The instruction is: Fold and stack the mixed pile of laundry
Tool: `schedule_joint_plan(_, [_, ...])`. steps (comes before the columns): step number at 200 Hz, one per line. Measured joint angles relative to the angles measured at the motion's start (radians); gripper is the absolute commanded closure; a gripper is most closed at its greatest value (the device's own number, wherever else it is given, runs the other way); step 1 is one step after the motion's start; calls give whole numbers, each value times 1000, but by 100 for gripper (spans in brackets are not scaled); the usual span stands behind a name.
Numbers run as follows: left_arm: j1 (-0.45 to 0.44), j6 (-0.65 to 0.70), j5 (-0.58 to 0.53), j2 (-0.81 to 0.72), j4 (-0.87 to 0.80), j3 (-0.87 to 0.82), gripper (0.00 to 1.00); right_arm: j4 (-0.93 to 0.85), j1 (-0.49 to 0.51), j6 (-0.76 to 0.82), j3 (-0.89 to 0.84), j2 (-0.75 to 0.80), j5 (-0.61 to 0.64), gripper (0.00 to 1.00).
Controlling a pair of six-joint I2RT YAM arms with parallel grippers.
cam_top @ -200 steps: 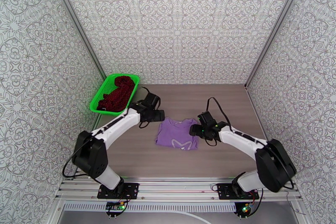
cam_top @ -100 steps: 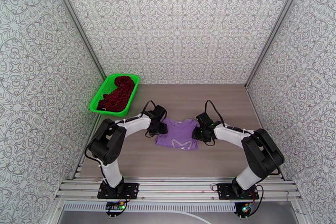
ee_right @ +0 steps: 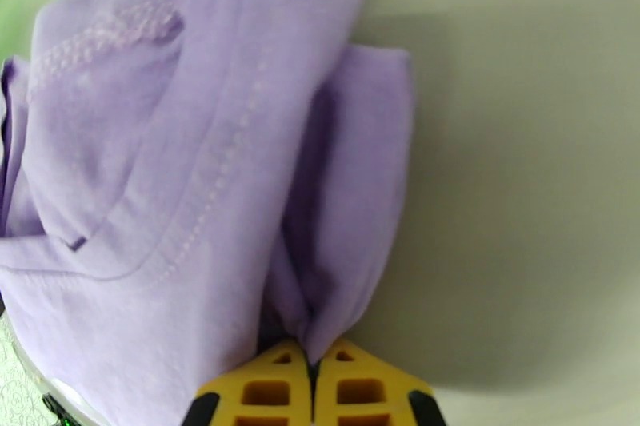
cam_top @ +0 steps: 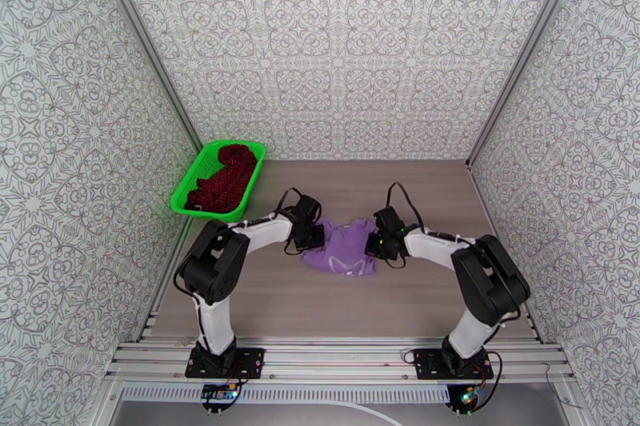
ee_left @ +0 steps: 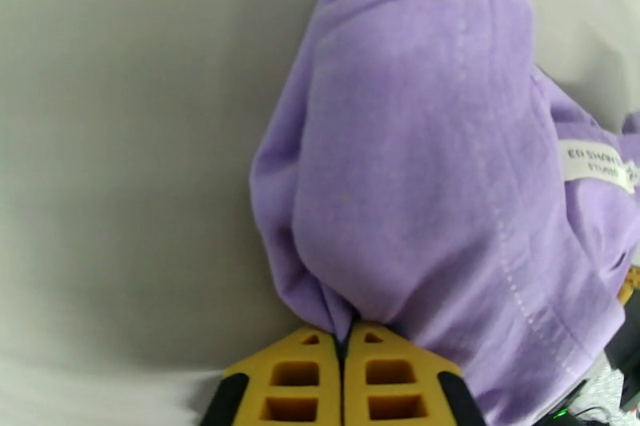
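The part of the bare tabletop by the back wall is empty, so my right gripper will next carry its fold of the T-shirt (cam_top: 346,246) outward to that part and let go of it there.
A lavender T-shirt (cam_top: 346,246) with a white print lies bunched at the middle of the table. My left gripper (cam_top: 317,236) is shut on its left edge; in the left wrist view the yellow fingers (ee_left: 304,372) pinch a fold of the purple cloth (ee_left: 416,172), and a white label (ee_left: 596,166) shows at the right. My right gripper (cam_top: 374,243) is shut on the shirt's right edge, its yellow fingers (ee_right: 352,384) clamping a fold of the fabric (ee_right: 184,180). The dark red patterned garment (cam_top: 222,177) lies heaped in the green basket (cam_top: 181,197) at the back left.
The wooden table (cam_top: 352,304) is walled by patterned panels on three sides. An aluminium rail (cam_top: 344,357) with both arm bases runs along the near edge. The basket stands against the left wall.
Both grippers came in onto the shirt's side edges and shut on them. The shirt, flat a second ago, is now drawn narrower and bunched between them, shifted slightly toward the back.
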State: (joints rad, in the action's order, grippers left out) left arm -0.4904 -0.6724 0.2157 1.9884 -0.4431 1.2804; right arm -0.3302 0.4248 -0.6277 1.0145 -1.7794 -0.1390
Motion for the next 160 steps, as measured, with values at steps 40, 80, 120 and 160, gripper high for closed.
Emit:
schedule_joint_plan(40, [88,55,8,186,-45,281,100,-6,-85,71,267,-170,3,100])
schedule_joint_plan(80, [167,126,-35,404,-121,642,100,-5,-151,79,476,-332,-4,100])
schedule_joint_plan(120, [204,162,-36,626,-212,1025,100,-5,-179,79,671,-484,-23,100])
schedule_joint_plan(160, [232,150,14,730,-242,1197,94,-45,-192,80,875,-616,-24,100])
